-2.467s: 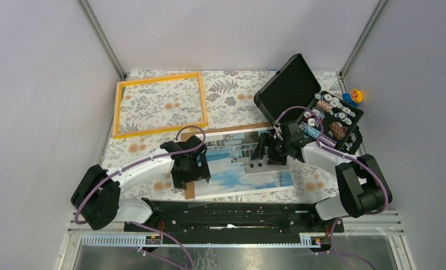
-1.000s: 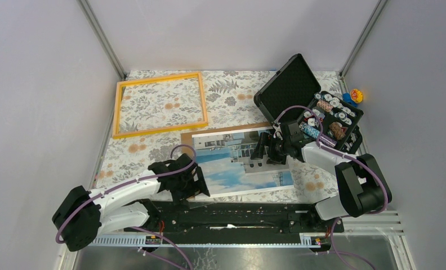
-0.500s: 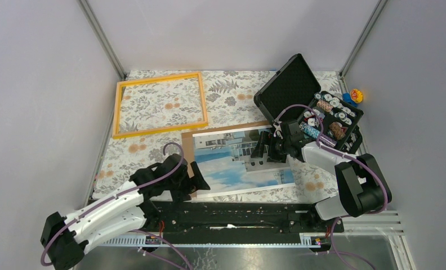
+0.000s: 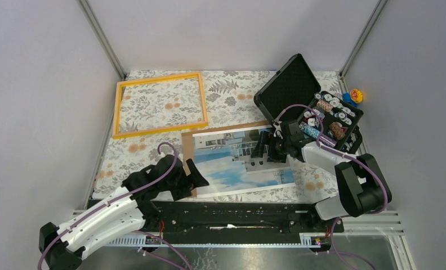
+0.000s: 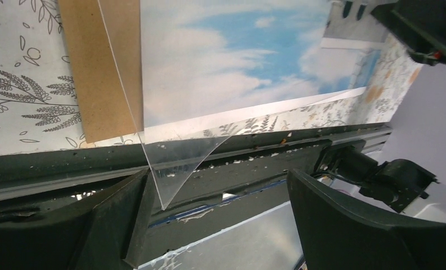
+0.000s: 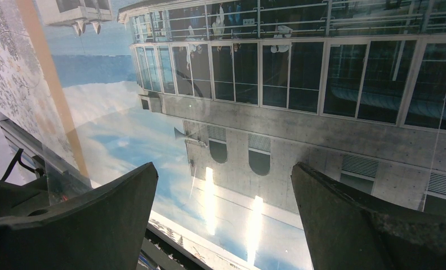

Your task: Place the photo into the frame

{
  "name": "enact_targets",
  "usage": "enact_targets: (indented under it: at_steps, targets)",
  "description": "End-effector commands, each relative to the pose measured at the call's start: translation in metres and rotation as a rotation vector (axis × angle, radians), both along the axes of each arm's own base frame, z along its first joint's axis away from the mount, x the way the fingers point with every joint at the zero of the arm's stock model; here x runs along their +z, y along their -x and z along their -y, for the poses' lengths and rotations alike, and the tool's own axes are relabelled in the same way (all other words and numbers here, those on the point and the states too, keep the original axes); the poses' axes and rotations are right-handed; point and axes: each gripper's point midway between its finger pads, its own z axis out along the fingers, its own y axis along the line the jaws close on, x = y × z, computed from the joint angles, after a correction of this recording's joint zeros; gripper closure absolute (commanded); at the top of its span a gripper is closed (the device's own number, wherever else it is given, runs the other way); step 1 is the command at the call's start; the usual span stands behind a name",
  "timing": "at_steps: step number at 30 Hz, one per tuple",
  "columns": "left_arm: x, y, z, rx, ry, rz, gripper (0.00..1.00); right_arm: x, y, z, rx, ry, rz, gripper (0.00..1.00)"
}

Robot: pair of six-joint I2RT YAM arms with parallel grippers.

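My left gripper eases slightly outward next and closes its fingers on the clear sheet's corner, because the corner sticks out past the near edge between them.
The photo of a white building and blue sky lies flat on a brown backing board, under a clear sheet. That sheet's corner sticks out past the near edge. Far left on the table lies the orange-yellow frame, with nothing in it. My left gripper is open at the photo's near left corner. In the left wrist view, the clear corner sits between the left gripper's jaws, close to the left finger. My right gripper is open over the photo's right part.
A black case with its lid raised holds several small round items at the far right. A small coloured toy sits behind it. The black arm rail runs along the near edge, just under the photo.
My left arm has swung back and down to the near left. Its gripper has tilted and stays at the photo's near left corner. The right arm and the photo have not moved.
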Motion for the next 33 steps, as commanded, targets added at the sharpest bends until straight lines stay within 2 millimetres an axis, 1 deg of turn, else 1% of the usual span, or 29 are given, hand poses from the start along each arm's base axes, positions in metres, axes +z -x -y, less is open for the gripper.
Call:
enact_targets:
  at_steps: [1,3,5,9,12,13,15,17,19,21,22,28,33]
  targets:
    - [0.041,-0.022,0.012,0.081,0.132,0.119,0.09,-0.016,0.017,0.01,-0.001,0.049,-0.07,0.03]
    - [0.046,-0.025,0.01,0.1,0.139,0.137,0.1,-0.015,0.016,0.009,-0.001,0.047,-0.067,0.03]
    - [0.047,-0.026,0.009,0.111,0.142,0.141,0.11,-0.013,0.015,0.008,-0.002,0.043,-0.065,0.03]
    - [0.048,-0.028,0.01,0.113,0.12,0.125,0.17,-0.014,0.015,0.007,-0.001,0.037,-0.073,0.03]
    - [0.05,-0.032,0.01,0.1,0.086,0.134,0.31,-0.013,0.015,0.006,0.003,0.036,-0.075,0.03]
    - [0.051,-0.034,0.01,0.107,0.078,0.144,0.34,-0.013,0.015,0.006,0.006,0.033,-0.076,0.03]
    - [0.051,-0.035,0.009,0.109,0.077,0.15,0.35,-0.013,0.014,0.005,0.005,0.034,-0.082,0.03]
    - [0.051,-0.035,0.008,0.113,0.079,0.154,0.42,-0.012,0.014,0.005,0.006,0.032,-0.079,0.03]
    - [0.051,-0.036,0.008,0.117,0.078,0.157,0.45,-0.011,0.014,0.005,0.005,0.033,-0.077,0.03]
    - [0.05,-0.036,0.007,0.122,0.075,0.156,0.55,-0.011,0.014,0.006,0.003,0.034,-0.072,0.03]
    - [0.049,-0.036,0.007,0.124,0.072,0.154,0.58,-0.01,0.014,0.006,0.003,0.034,-0.072,0.03]
    - [0.043,-0.036,0.004,0.131,0.058,0.15,0.68,-0.009,0.016,0.006,0.0,0.032,-0.072,0.03]
    - [0.038,-0.037,0.004,0.117,0.031,0.148,0.84,-0.004,0.015,0.009,-0.004,0.043,-0.053,0.03]
